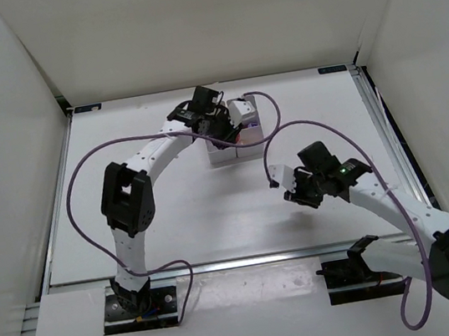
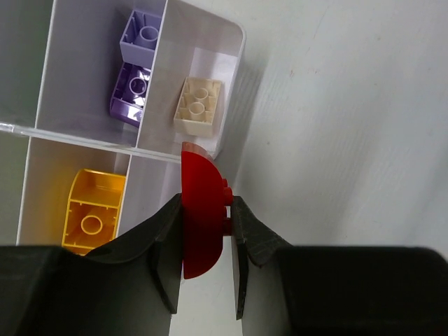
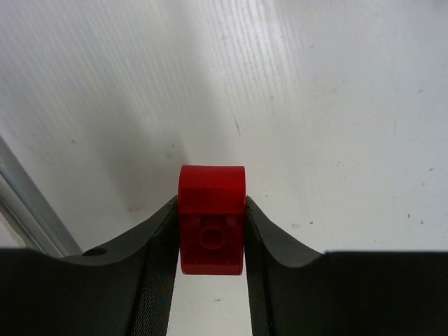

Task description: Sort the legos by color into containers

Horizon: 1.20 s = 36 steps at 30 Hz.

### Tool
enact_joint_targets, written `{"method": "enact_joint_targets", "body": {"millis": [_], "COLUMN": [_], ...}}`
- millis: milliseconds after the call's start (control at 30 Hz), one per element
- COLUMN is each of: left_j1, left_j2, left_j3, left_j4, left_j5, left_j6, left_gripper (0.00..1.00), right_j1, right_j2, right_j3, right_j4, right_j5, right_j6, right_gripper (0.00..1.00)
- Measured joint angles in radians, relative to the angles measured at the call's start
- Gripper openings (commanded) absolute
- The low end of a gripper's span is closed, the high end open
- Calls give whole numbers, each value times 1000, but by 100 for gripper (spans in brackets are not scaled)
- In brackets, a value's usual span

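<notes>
My left gripper shifts to its left in the wrist view next, then lowers and releases.
My left gripper (image 2: 207,204) is shut on a red curved lego (image 2: 203,231), held on edge above the near left corner of the white containers (image 2: 234,42). In the containers lie two purple legos (image 2: 135,66), a tan lego (image 2: 199,106) and an orange lego (image 2: 91,213). My right gripper (image 3: 211,210) is shut on a second red lego (image 3: 211,192), its hollow underside facing the camera, just above the bare white table. In the top view the left gripper (image 1: 220,126) hovers over the containers (image 1: 224,154), and the right gripper (image 1: 293,195) is at mid-table, right of centre.
White walls enclose the table (image 1: 173,218) on three sides. A metal rail (image 3: 28,217) runs along the table edge at the lower left of the right wrist view. Purple cables (image 1: 286,129) loop over both arms near the containers.
</notes>
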Motion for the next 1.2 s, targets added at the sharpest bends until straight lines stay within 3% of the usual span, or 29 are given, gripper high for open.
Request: {"method": "enact_joint_targets", "body": {"millis": [500, 567, 767, 867, 1200], "left_j1": [44, 50, 56, 56, 101], "left_j2": [74, 75, 76, 76, 74], "left_j3": [52, 52, 52, 52, 61], "left_j4": [-88, -92, -96, -96, -66], "left_j5": [-11, -16, -29, -34, -5], "left_j6": [98, 101, 106, 108, 11], "left_gripper": [24, 27, 52, 58, 63], "right_j1": [-118, -118, -118, -118, -161], "right_j2": [-45, -38, -12, -7, -5], "right_j3": [27, 27, 28, 28, 20], "right_j4": [8, 8, 8, 8, 36], "right_j5": [-79, -82, -92, -96, -96], "right_j6": [55, 55, 55, 55, 78], "right_gripper": [9, 9, 9, 9, 5]}}
